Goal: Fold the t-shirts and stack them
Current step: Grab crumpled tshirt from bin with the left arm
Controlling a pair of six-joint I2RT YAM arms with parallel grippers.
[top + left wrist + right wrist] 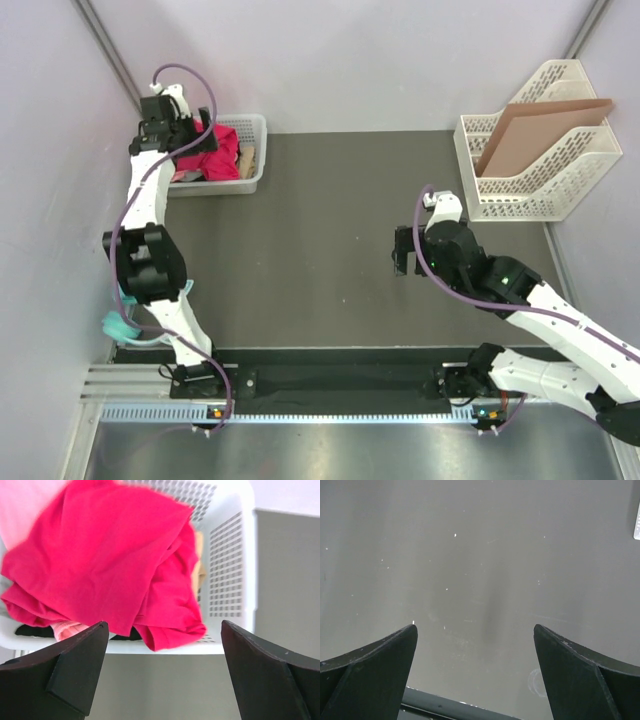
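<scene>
My left gripper lowers with its fingers open onto the crimson-red t-shirt's near fold [204, 164] below it next, since this t-shirt sits topmost in the basket [254, 150].
A deep crimson-red t-shirt [218, 153] lies crumpled on top of the white basket [254, 150] at the back left. In the left wrist view it [110, 560] drapes over the basket's near rim [175, 647]. A salmon-pink t-shirt [22, 510] shows beside and under it. My left gripper [190, 135] hovers over the basket, open and empty [164, 626], its fingers apart from the cloth. My right gripper [404, 256] is open and empty [475, 627] above the bare dark mat [480, 555], right of centre.
A white file rack [560, 185] holding a brown cardboard sheet [540, 128] stands at the back right. Teal headphones [120, 325] lie at the left edge near the left arm's base. A tan item [247, 160] and a dark item [30, 630] lie in the basket.
</scene>
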